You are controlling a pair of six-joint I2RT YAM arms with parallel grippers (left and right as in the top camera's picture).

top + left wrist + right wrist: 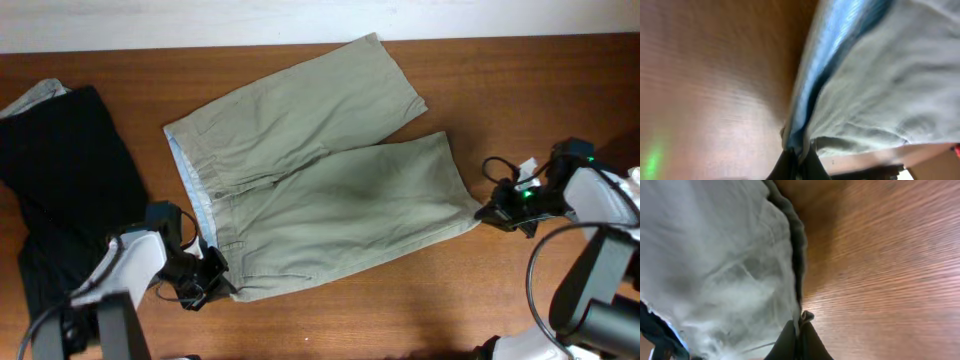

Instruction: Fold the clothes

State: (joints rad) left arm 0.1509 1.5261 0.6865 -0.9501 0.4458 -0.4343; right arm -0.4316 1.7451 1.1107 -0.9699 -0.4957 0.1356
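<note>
I need to lift the pinched corner with my left gripper, carry it a little outward and to the left, and let it go in the air, well short of where the far waistband corner (174,133) lies now.
The pale khaki-grey shorts (320,170) lie spread flat on the wooden table, waistband to the left, two legs pointing right. My left gripper (215,272) is shut on the near waistband corner; the left wrist view shows its fingers (797,159) pinching the fabric (890,75) with its pale blue lining. My right gripper (487,212) is shut on the near leg's hem corner; the right wrist view shows its fingers (799,335) clamped on the hem edge (715,265).
A dark black garment (60,190) lies at the left of the table with a bit of grey cloth (35,95) behind it. The table's far edge meets a white wall (300,20).
</note>
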